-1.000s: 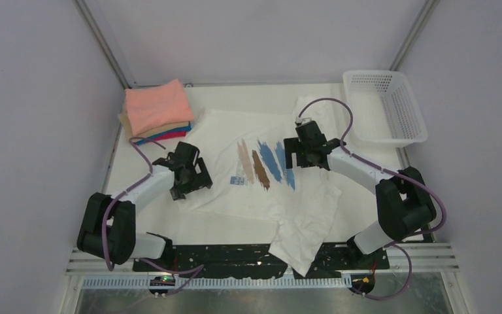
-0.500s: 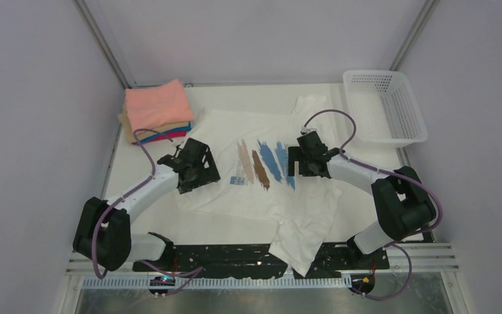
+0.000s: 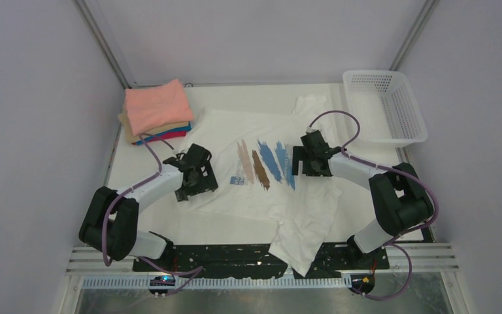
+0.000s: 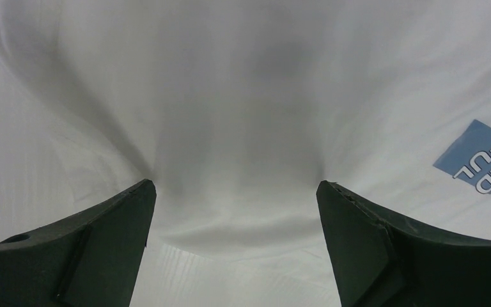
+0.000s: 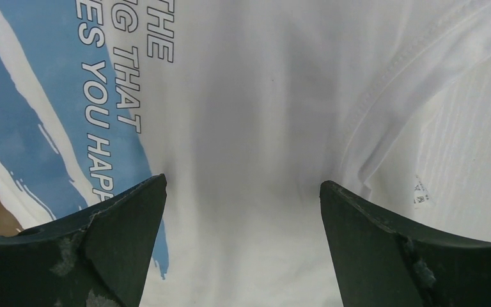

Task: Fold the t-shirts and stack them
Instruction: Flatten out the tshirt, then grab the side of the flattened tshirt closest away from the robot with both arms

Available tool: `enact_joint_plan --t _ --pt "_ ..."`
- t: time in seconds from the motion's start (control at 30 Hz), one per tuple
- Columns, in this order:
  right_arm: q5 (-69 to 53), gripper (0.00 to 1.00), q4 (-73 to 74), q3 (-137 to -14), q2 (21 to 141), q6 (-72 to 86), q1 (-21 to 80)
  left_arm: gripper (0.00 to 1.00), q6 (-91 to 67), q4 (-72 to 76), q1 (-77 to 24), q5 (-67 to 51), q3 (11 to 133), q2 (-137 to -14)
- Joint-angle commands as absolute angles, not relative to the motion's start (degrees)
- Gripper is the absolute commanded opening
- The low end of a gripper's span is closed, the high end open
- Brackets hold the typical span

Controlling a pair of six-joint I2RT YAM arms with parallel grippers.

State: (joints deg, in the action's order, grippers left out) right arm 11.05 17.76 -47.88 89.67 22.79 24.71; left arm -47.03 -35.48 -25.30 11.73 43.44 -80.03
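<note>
The left gripper should next move back and aside onto the shirt's flat near corner (image 3: 181,207), because that corner is behind it and to its left in the top view.
The white t-shirt (image 3: 255,196) with tan, brown and blue brush strokes lies spread on the table, one corner hanging over the near edge. My left gripper (image 3: 198,178) is open, pressed down on the shirt's left part; white cloth (image 4: 230,128) shows between the fingers (image 4: 89,249). My right gripper (image 3: 302,162) is open on the shirt just right of the blue print; cloth and a seam (image 5: 371,115) show between its fingers (image 5: 390,256). A folded stack (image 3: 157,111), salmon-pink on top of tan, blue and magenta, sits at the back left.
A white perforated basket (image 3: 385,108) stands at the back right. Grey enclosure walls and metal posts close in the table on the left, right and back. A black rail (image 3: 235,258) runs along the near edge.
Both grippers came down onto the shirt. The left moved right then settled nearer me at the left side; the right moved slightly right and down beside the blue print.
</note>
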Motion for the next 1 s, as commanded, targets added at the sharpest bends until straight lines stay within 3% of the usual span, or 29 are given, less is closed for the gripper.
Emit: enact_joint_plan --t 0.0,0.3,0.43,0.73,0.97 --pt "12.2 0.95 17.5 -48.2 89.8 23.5 24.0 1.0 -48.7 -37.9 -23.3 15.3 42.0 -79.8" --pt "12.3 0.95 18.3 -48.3 90.1 23.4 22.4 1.0 -57.2 -55.3 -17.0 28.2 39.7 -72.9" --pt "11.7 0.95 18.4 -48.6 90.6 23.2 22.3 1.0 -56.1 -53.4 -9.8 26.9 37.0 -68.5" --pt "10.8 0.95 18.1 -49.1 89.5 22.1 22.3 0.99 -52.2 -48.9 -6.3 26.5 37.5 -64.2" --pt "11.7 0.95 18.0 -49.1 88.4 21.4 22.3 0.84 -49.2 -42.1 -0.3 17.6 33.0 -62.9"
